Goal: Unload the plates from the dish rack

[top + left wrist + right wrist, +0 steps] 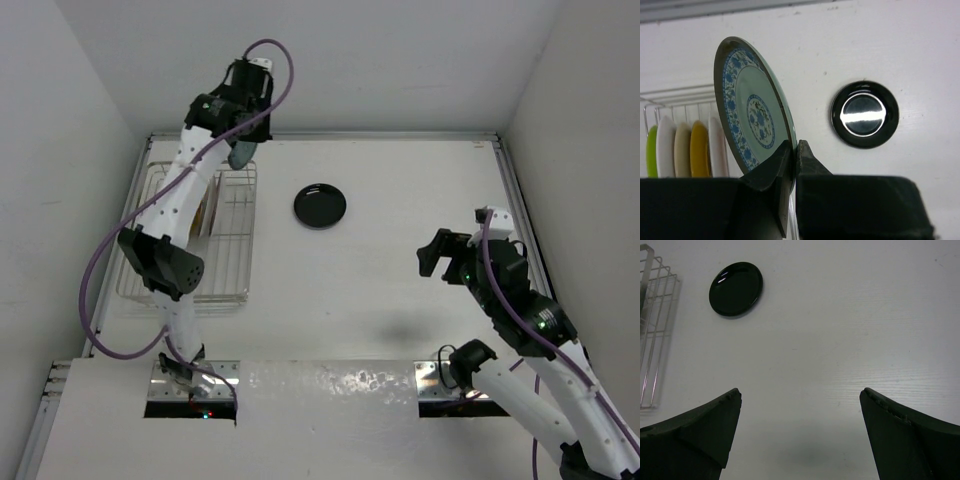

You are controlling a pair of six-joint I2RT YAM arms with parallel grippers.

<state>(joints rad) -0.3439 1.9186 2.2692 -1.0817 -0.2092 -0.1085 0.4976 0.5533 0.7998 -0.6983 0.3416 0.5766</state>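
I will move the teal-blue patterned plate across with my left gripper next, and then lower it onto the black plate (320, 205) (865, 114) beside the rack.
My left gripper (794, 146) is shut on the rim of a teal-blue patterned plate (752, 112) and holds it on edge, lifted above the far end of the dish rack (232, 240). In the top view the gripper (240, 150) and the plate (242, 153) are over the rack's far right corner. Several plates stand in the rack's slots: a lime green one (651, 152), a white one (665, 147), a yellow-brown one (699, 150). A black plate (320, 206) lies flat on the table. My right gripper (800, 392) is open and empty above bare table, also in the top view (432, 255).
The black plate also shows in the left wrist view (865, 114) and the right wrist view (736, 288). The rack's corner (655, 315) is at the right wrist view's left edge. White walls close the table's far, left and right sides.
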